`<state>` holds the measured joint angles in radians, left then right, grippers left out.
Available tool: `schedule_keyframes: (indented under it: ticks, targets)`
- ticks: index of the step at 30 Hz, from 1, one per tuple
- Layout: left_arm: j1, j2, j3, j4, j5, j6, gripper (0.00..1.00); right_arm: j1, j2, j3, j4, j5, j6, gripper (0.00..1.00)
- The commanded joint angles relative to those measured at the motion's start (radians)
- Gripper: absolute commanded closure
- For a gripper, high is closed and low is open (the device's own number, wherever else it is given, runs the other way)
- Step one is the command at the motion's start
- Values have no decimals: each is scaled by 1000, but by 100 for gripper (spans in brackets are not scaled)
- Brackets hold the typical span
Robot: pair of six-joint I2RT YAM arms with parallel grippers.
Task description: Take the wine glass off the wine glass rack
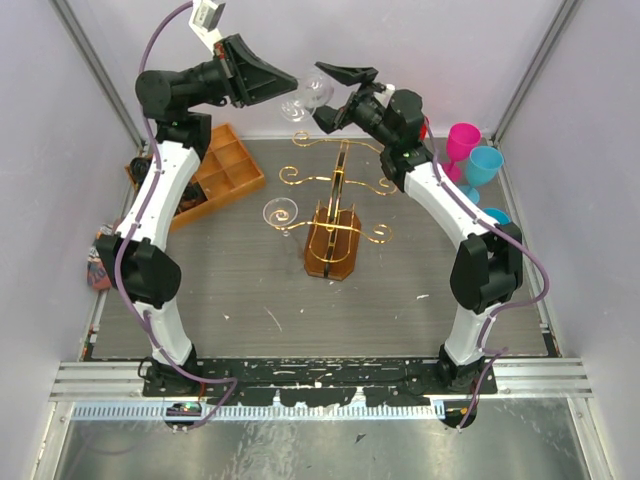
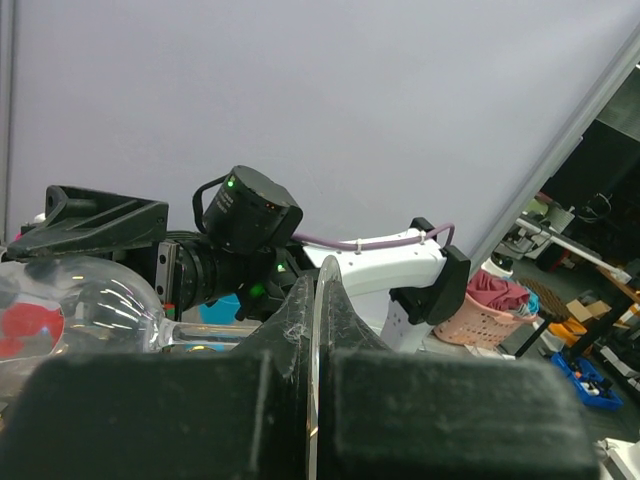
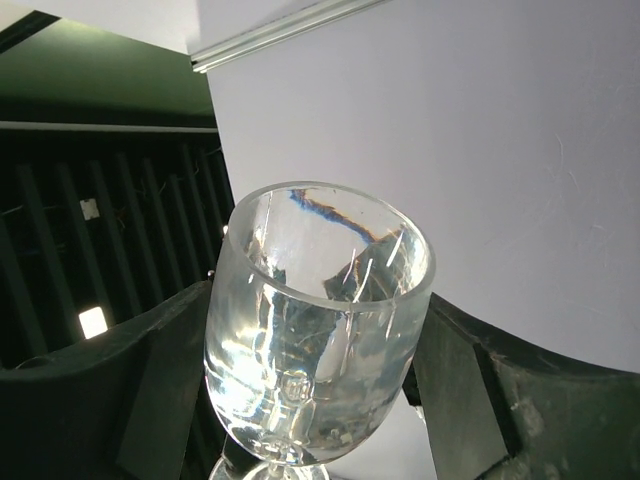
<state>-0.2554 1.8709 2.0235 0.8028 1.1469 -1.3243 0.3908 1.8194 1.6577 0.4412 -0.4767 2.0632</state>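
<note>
My right gripper turns down and toward the right in the top view next. It releases the wine glass on the tabletop by the pink goblet, because the glass lies sideways.
A clear wine glass (image 1: 310,96) is held in the air at the back, above and behind the gold wire wine glass rack (image 1: 338,190) on its amber base. My left gripper (image 1: 287,84) is shut on the glass's round foot, whose thin edge (image 2: 318,330) shows between the closed fingers. Its bowl (image 2: 90,315) points to the left in the left wrist view. My right gripper (image 1: 326,94) holds the bowl (image 3: 318,330), one finger (image 3: 160,370) pressed against each side. A second clear glass (image 1: 280,214) hangs on the rack's left arm.
An orange-brown compartmented tray (image 1: 215,170) lies at the back left under the left arm. Pink (image 1: 462,140) and blue (image 1: 484,162) plastic goblets stand at the back right. Grey walls close in the table on three sides.
</note>
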Motion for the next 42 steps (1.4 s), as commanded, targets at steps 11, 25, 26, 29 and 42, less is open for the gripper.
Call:
schedule_keyframes:
  ticks: [11,25,26,29,42]
  targets:
    - [23,-8,-3,0,38,-10,93,-3,-12,-11,189,3,147,41]
    - [89,-127,-155,15,15,-18,51,-123,8,120,-29,-50,-91,45]
    - [100,-142,-169,16,10,-22,51,-144,11,145,-64,-65,-131,45]
    - [140,-190,-221,10,-4,-40,51,-227,18,232,-184,-128,-294,45]
    - [158,-582,-543,-514,-79,314,50,-535,-157,337,-809,115,-1330,45]
